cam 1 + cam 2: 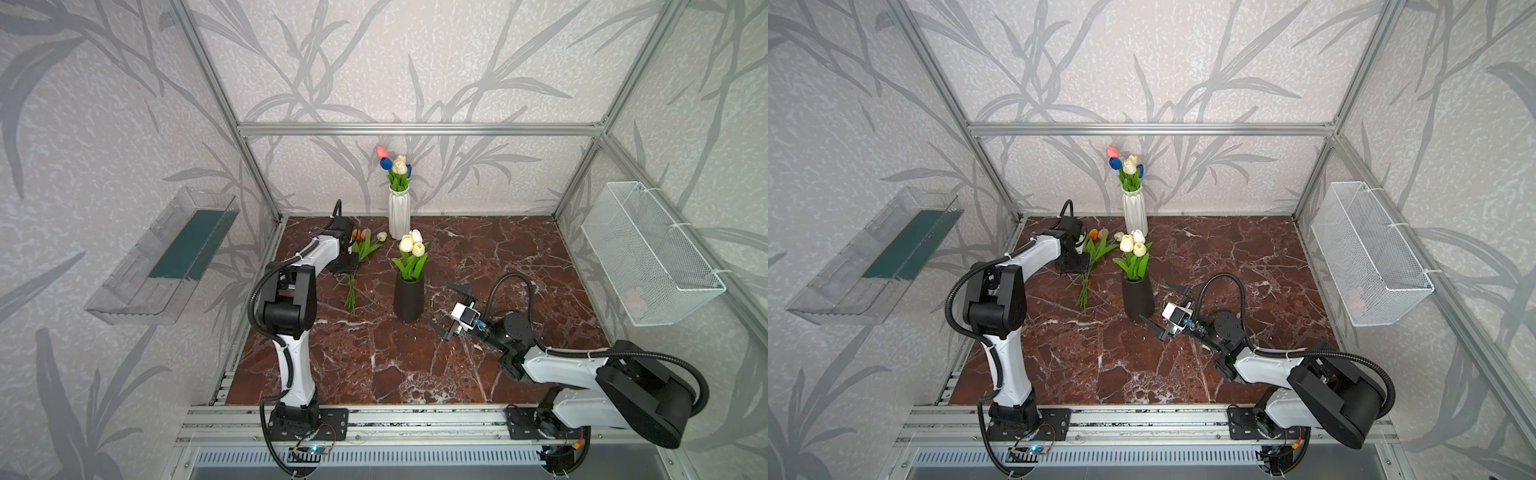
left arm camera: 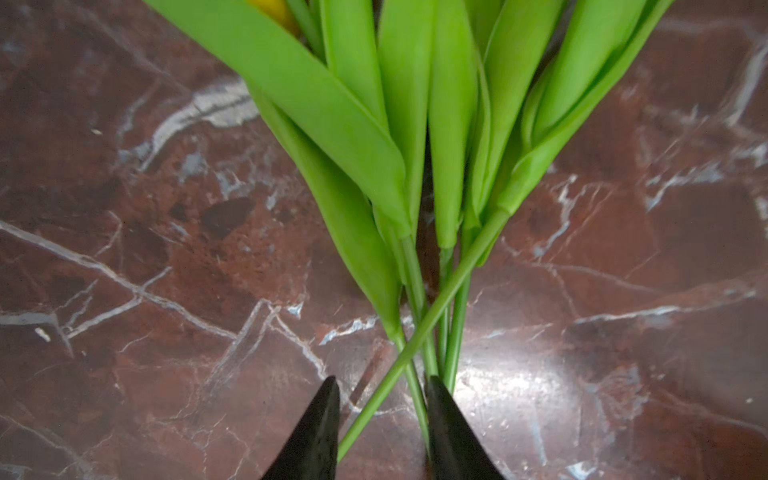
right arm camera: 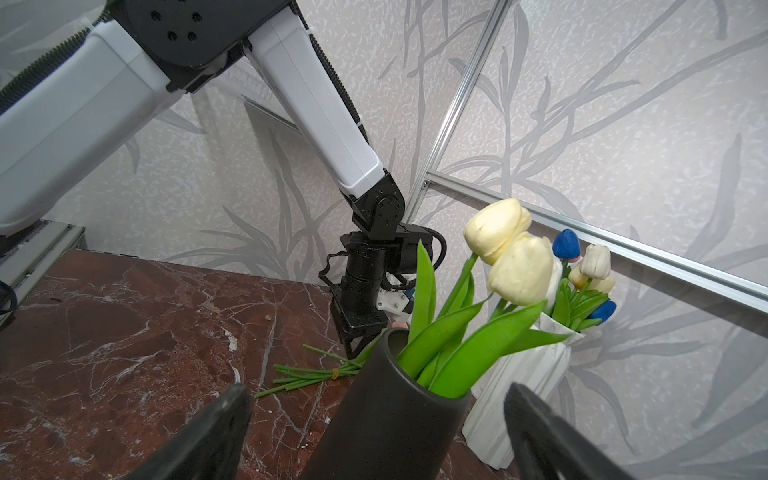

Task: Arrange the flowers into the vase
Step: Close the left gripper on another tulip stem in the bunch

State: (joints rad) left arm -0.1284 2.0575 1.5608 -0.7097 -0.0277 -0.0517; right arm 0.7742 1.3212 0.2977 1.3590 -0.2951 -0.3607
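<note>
I need to lower my left gripper's open fingers around the bare length of the thin green stem below and close, as that stem crosses on top of the others.
A bunch of flowers lies on the marble table, with orange, pink and cream heads pointing to the back. My left gripper hangs over the stems. Its jaws stand a little apart, two thin stems pass between them, and neither is pinched. A black vase holds three cream tulips. To the vase's right my right gripper is wide open, with the vase in front of it and nothing between its fingers.
A white ribbed vase with pink, blue and cream tulips stands at the back wall. A wire basket hangs on the right wall, a clear tray on the left wall. The left arm leans over the lying bunch.
</note>
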